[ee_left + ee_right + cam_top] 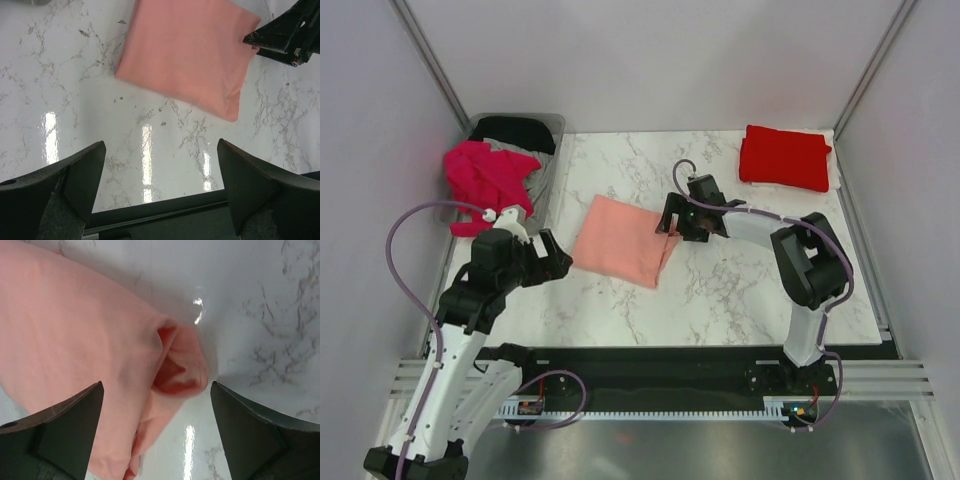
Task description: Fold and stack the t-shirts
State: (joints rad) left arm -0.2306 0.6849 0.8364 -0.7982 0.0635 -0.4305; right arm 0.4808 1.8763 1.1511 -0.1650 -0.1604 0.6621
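My right gripper lowers slightly next and closes on the salmon pink t-shirt's bunched corner [673,237] [166,377], since that corner lies just below, between the gripper's open fingers.
A folded salmon pink t-shirt [620,240] lies flat on the marble table; it also shows in the left wrist view [187,55] and the right wrist view [75,350]. My right gripper [672,225] is open, low over the shirt's right edge, its jaws on either side of a bunched corner [180,367]. My left gripper [552,262] is open and empty, left of the shirt, above bare table. A folded bright red t-shirt [784,157] lies at the back right. A magenta t-shirt [485,178] and a black t-shirt [515,131] sit in the bin.
The clear grey plastic bin [548,190] stands at the back left with shirts spilling over its rim. The enclosure's grey walls and frame posts [430,60] bound the table. A black rail [670,365] runs along the near edge.
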